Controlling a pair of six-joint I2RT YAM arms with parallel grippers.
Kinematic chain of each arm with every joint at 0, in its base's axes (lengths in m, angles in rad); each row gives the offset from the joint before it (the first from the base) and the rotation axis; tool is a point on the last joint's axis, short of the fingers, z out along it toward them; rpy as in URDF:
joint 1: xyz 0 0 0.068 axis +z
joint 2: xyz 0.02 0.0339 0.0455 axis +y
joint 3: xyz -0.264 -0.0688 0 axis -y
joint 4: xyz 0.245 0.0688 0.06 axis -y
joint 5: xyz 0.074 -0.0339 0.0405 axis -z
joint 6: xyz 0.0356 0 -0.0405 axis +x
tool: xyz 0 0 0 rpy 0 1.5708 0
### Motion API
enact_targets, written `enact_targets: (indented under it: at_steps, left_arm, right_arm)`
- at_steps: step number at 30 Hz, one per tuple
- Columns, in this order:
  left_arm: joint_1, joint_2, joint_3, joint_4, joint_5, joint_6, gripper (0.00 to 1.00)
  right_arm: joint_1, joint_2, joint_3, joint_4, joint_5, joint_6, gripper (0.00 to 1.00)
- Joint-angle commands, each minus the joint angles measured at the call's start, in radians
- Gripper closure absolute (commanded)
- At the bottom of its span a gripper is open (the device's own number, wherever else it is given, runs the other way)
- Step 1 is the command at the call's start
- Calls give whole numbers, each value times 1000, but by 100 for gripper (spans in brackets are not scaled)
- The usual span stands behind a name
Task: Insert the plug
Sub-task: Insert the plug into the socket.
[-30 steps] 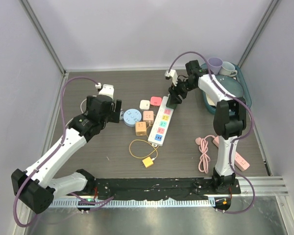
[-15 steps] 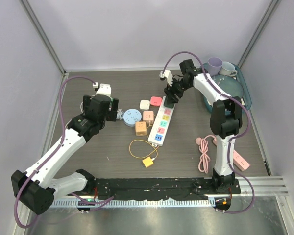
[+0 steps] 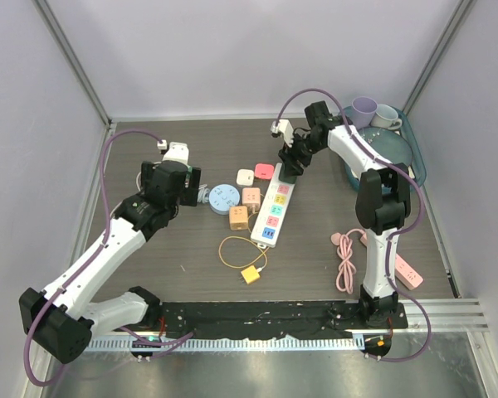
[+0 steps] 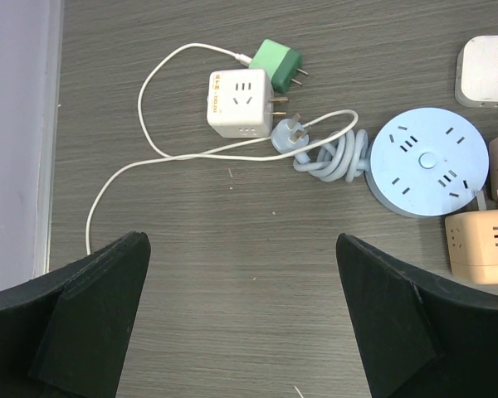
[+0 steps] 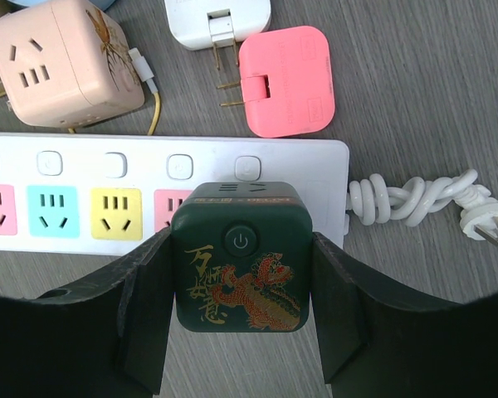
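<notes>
The cube squarely covers the power strip's last socket below my right gripper already, so it should push down and release the cube there next.
My right gripper (image 3: 290, 168) is shut on a dark green cube plug (image 5: 241, 259) with a gold and red dragon and a power button. It holds the cube at the far end of the white power strip (image 3: 273, 209), over the last socket by the strip's cord. In the right wrist view the strip (image 5: 83, 159) shows pink, cyan, yellow and pink sockets to the left of the cube. The cube's prongs are hidden. My left gripper (image 3: 196, 189) is open and empty above bare table (image 4: 241, 249), left of a round blue socket (image 4: 429, 162).
Pink flat plug (image 5: 286, 79), peach cube adapter (image 5: 62, 62) and white plug (image 5: 217, 18) lie beside the strip. White cube (image 4: 239, 104), green plug (image 4: 274, 62) and white cable lie near my left gripper. A yellow cable (image 3: 241, 253), a pink cord (image 3: 346, 261) and a tray of dishes (image 3: 390, 145) are also there.
My right gripper has moved slightly left with the green cube, to just above the strip's far end. My left arm has shifted a little to the left.
</notes>
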Motion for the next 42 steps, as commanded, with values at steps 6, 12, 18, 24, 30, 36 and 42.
enact_targets:
  at_steps: [6,12,18,24,30,36,42]
  left_arm:
    - [2,-14,-3,43,-6,14,0]
    - [3,-11,-4,41,-1,17,0]
    - [3,-14,-4,41,3,20,0]
    - [2,-14,-7,41,13,17,0]
    - [3,-7,-6,44,13,16,0]
    - [3,-1,-7,44,17,17,0]
    - [3,1,-21,70,19,22,0]
  right_arm:
    - [6,3,-17,16,0,-30,99]
    - [9,32,-52,1,42,-50,99]
    - [11,34,-118,16,114,-28,99]
    - [12,45,-163,32,184,-4,99]
    - [-15,34,-215,33,229,7,99]
    - [-41,19,-305,55,197,22,99]
    - [-63,-18,-354,52,185,50,99]
